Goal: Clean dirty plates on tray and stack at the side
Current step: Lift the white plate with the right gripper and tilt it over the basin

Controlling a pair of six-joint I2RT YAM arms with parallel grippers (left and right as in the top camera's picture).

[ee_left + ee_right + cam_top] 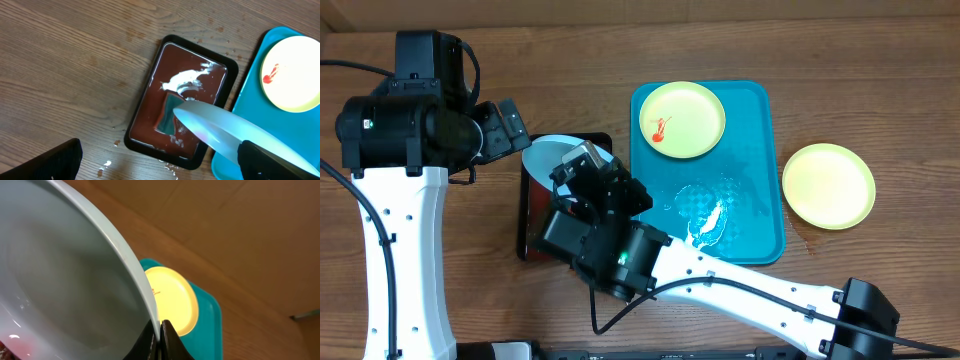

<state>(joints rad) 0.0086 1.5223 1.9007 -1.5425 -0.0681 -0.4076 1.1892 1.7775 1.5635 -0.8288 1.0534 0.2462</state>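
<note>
The smear-free yellow-green plate lies below my right gripper and to its right in the overhead view. The plate is the target, so my right gripper crosses the turquoise tray (pixel 760 150), lowers and releases next.
My right gripper (pixel 582 163) is shut on the rim of the light blue-white plate (pixel 548 154) and holds it tilted above the black tray (pixel 524 205). The right wrist view shows the fingers (pixel 160 330) pinching the plate's edge (pixel 65 280). A pale yellow-green plate (pixel 682 118) with a red smear lies at the far end of the turquoise tray (pixel 760 150). A second yellow-green plate (pixel 828 185) lies on the table to the tray's right, with no smear visible. My left gripper (pixel 508 125) is open and empty, just left of the held plate (pixel 225 130).
The black tray (pixel 145 90) has a dark red inside with glinting water (pixel 187 79) and a teal pad (pixel 169 112). Light glints (pixel 710 220) off water in the turquoise tray's near half. Small drops of water (pixel 107 163) lie on the wooden table.
</note>
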